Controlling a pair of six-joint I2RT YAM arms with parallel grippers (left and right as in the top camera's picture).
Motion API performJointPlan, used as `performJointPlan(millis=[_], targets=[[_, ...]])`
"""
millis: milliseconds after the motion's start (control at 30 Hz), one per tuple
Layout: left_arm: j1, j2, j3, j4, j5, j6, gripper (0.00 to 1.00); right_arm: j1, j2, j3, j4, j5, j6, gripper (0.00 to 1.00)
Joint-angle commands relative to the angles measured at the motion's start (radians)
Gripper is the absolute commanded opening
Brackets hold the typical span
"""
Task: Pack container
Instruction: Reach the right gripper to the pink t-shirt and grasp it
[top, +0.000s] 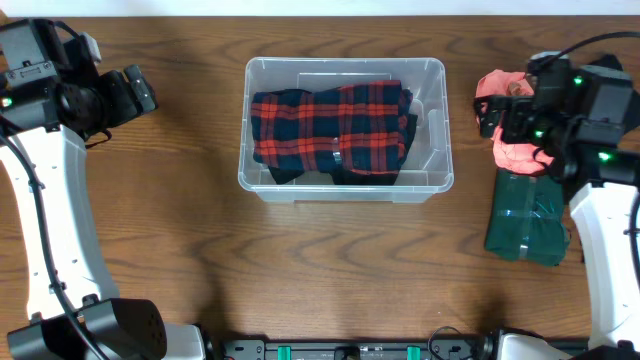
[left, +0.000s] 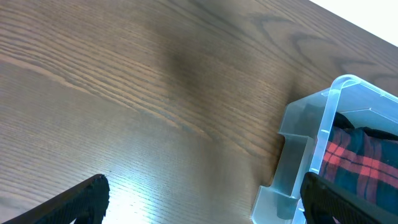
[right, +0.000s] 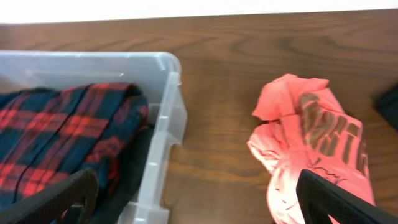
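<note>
Next I will lower my right gripper to the right in the overhead view, onto the pink garment's right edge (top: 541, 158) (right: 365, 191), which lies below it that way, bordered by bare wood.
The clear plastic container (top: 430, 100) stands at the table's middle with a folded red and navy plaid garment (top: 330, 125) inside, over something dark. It also shows in the left wrist view (left: 323, 130) and the right wrist view (right: 165, 118). A crumpled pink garment with dark print (top: 512, 150) lies right of the container, seen in the right wrist view (right: 311, 149). A folded dark green garment (top: 528, 215) lies in front of it. My right gripper (right: 199, 202) is open above the table between container and pink garment. My left gripper (left: 202, 202) is open and empty, left of the container.
Wooden tabletop (top: 200, 260) all around. A dark thing shows at the right edge of the right wrist view (right: 388, 102). The arm bases stand at the front corners.
</note>
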Motion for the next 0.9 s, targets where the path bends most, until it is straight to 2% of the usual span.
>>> performJointPlan(millis=[0, 200, 333, 600, 867], targets=[[0.004, 0.002, -0.005, -0.001, 0.002, 0.018, 0.98, -0.106, 0.023, 0.022, 0.006, -0.005, 0.041, 0.99], [0.004, 0.002, -0.005, -0.001, 0.002, 0.018, 0.98, -0.296, 0.127, 0.022, 0.048, -0.122, 0.040, 0.99], [0.004, 0.002, -0.005, -0.001, 0.002, 0.018, 0.98, -0.359, 0.231, 0.022, 0.072, -0.175, -0.010, 0.99], [0.004, 0.002, -0.005, -0.001, 0.002, 0.018, 0.98, -0.383, 0.408, 0.022, 0.095, -0.180, -0.098, 0.96], [0.004, 0.002, -0.005, -0.001, 0.002, 0.018, 0.98, -0.390, 0.531, 0.022, 0.132, -0.136, -0.088, 0.88]])
